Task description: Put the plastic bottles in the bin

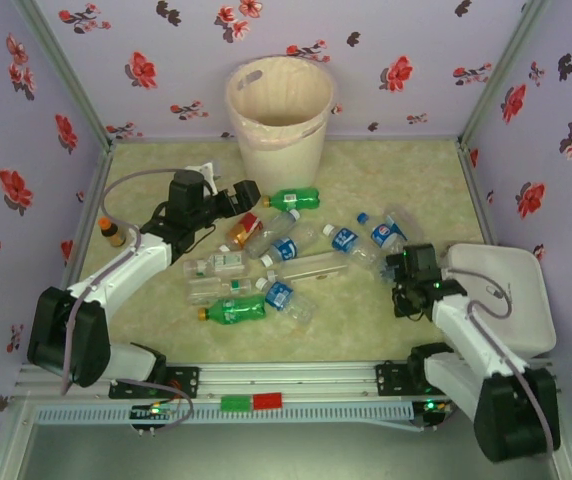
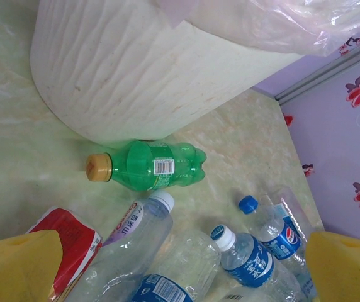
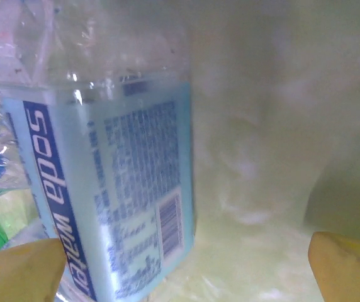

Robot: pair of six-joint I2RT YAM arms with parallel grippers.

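The soda water bottle's labelled body (image 3: 114,189) sits one finger outward of my right gripper's middle, so next I will shift the gripper outward, straddle that body and close.
The pink-beige bin (image 1: 278,110) stands at the back of the table, and its wall (image 2: 148,69) looms in the left wrist view. Crushed plastic bottles (image 1: 286,262) lie scattered mid-table. One green bottle (image 1: 293,198) lies by the bin's foot, with its yellow cap (image 2: 98,167) to the left; another green one (image 1: 234,311) lies nearer me. My left gripper (image 1: 246,193) (image 2: 180,277) hangs open above clear bottles (image 2: 246,255) and a red-labelled one (image 2: 73,242). My right gripper (image 1: 403,264) (image 3: 183,270) is open, low over the table. A clear "soda water" bottle (image 3: 104,189) lies by its left finger.
A white tray (image 1: 506,290) sits at the right, behind my right arm. A small brown bottle with an orange cap (image 1: 112,232) stands near the left wall. Floral walls close in the back and both sides. A metal rail (image 1: 286,380) runs along the near edge.
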